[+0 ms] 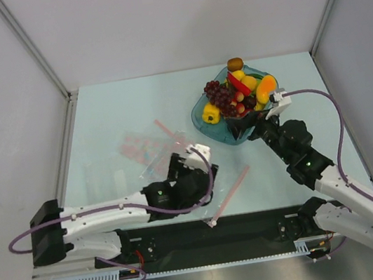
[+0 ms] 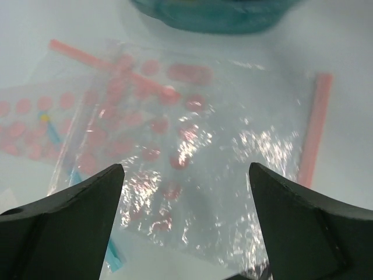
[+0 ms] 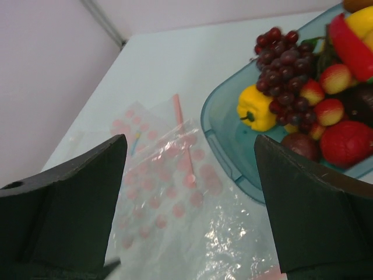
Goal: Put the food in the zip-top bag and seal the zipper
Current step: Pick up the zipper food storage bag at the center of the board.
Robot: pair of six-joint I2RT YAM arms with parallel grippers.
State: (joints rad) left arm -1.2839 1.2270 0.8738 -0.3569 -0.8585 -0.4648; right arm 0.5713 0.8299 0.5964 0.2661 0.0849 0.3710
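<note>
My left gripper should move down onto the pink zipper (image 1: 232, 191) (image 2: 315, 134) next, to the right in the top view, because the zipper is below the gripper and outside its fingers.
The food, with a dark purple grape bunch (image 1: 220, 95), a yellow bell pepper (image 1: 211, 114) and a red round fruit (image 3: 348, 143), lies piled in a teal dish (image 1: 200, 114). The clear zip-top bag (image 2: 198, 146) with pink dots lies flat on the table, its pink zipper (image 2: 315, 134) at its right edge. My left gripper (image 1: 192, 167) is open and empty, low over the bag (image 1: 179, 184); its fingers straddle it in the left wrist view (image 2: 185, 175). My right gripper (image 1: 245, 127) is open and empty at the dish's near rim, beside the bag (image 3: 175, 192).
A second dotted clear bag (image 1: 142, 149) with a blue strip (image 2: 52, 134) lies left of the first, partly under it. White walls and a metal frame post (image 1: 66, 141) close the table on the left, back and right. The dish also shows in the left wrist view (image 2: 215, 14).
</note>
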